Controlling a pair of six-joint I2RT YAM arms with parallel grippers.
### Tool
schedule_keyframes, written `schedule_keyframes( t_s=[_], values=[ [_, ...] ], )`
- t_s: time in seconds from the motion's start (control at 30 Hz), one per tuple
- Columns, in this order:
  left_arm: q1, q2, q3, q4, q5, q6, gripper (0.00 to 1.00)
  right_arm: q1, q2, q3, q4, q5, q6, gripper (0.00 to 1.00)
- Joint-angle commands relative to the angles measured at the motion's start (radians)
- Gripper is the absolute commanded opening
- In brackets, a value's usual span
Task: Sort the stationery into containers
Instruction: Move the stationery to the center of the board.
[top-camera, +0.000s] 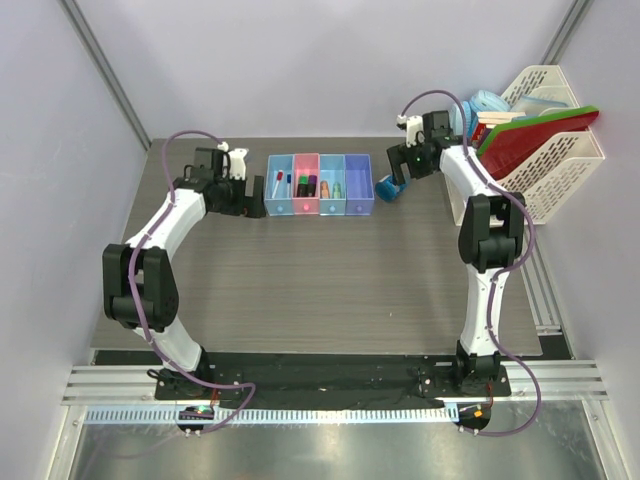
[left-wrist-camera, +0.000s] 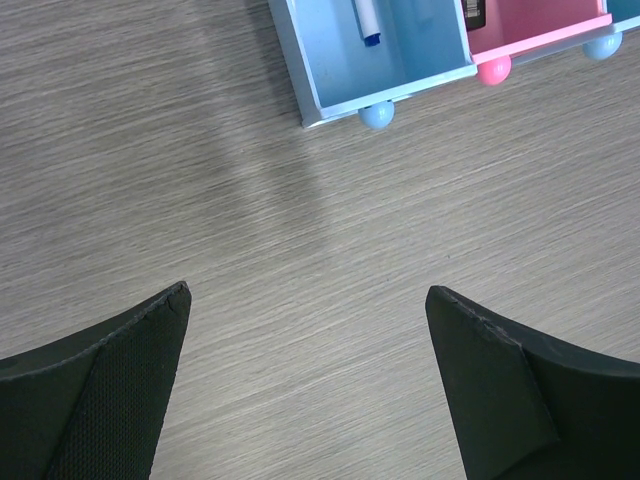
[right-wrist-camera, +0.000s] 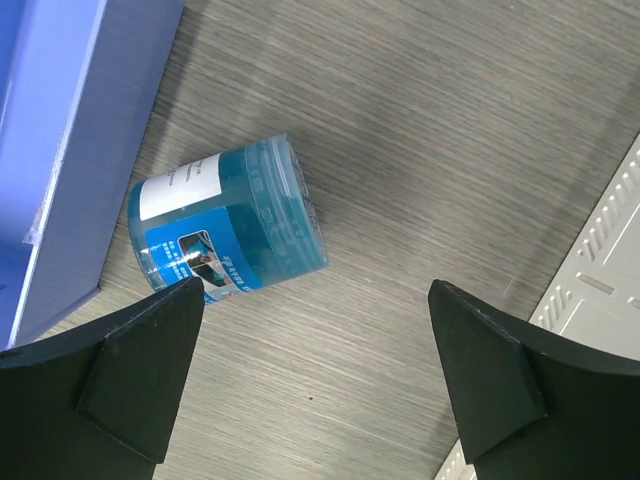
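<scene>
Next, my right gripper needs to go left in the wrist view and down over the round blue jar (top-camera: 389, 190) (right-wrist-camera: 228, 232), since the jar lies below it on that side.
The four joined bins (top-camera: 320, 207) stand at the back middle of the table. The left light blue bin (left-wrist-camera: 345, 75) holds white pens, one blue-capped (left-wrist-camera: 368, 22). The pink bin (left-wrist-camera: 545, 35) holds black highlighters (top-camera: 306, 184). The third bin holds small orange and green bits (top-camera: 331, 188). The purple-blue bin (right-wrist-camera: 60, 150) looks empty. The round blue jar (right-wrist-camera: 228, 232) lies on its side on the table just right of it, and also shows in the top view (top-camera: 390, 187). My right gripper (right-wrist-camera: 316, 286) is open above the table beside the jar. My left gripper (left-wrist-camera: 308, 292) is open and empty, left of the bins.
A big white lattice file rack (top-camera: 560, 165) with red and green folders (top-camera: 530, 135) stands at the back right, close behind my right arm; its base edge shows in the right wrist view (right-wrist-camera: 600, 270). Grey walls close the back and sides.
</scene>
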Motion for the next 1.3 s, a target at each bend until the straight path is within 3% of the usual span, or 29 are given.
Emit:
schedule_keyframes(
  t_s=[0.0, 0.33, 0.8, 1.1, 1.17, 1.27],
  values=[
    [0.003, -0.047, -0.008, 0.021, -0.002, 0.014, 1.0, 0.0, -0.004, 0.004, 0.035, -0.051, -0.056, 1.0],
    [0.003, -0.023, 0.011, 0.007, -0.008, 0.01, 1.0, 0.001, 0.009, -0.007, 0.002, -0.218, -0.099, 1.0],
    [0.003, -0.003, 0.012, 0.0, -0.019, 0.002, 1.0, 0.015, 0.095, 0.021, 0.016, -0.22, -0.082, 1.0],
    [0.003, 0.006, 0.009, -0.003, -0.011, -0.004, 1.0, 0.024, 0.034, -0.097, 0.11, -0.177, -0.09, 0.71],
    [0.003, 0.006, 0.008, -0.003, -0.007, -0.006, 1.0, 0.026, 0.031, -0.11, 0.111, -0.171, -0.093, 0.61],
    [0.003, 0.002, 0.008, -0.006, -0.005, -0.007, 1.0, 0.029, 0.017, -0.137, 0.113, -0.149, -0.105, 0.56]
  ],
)
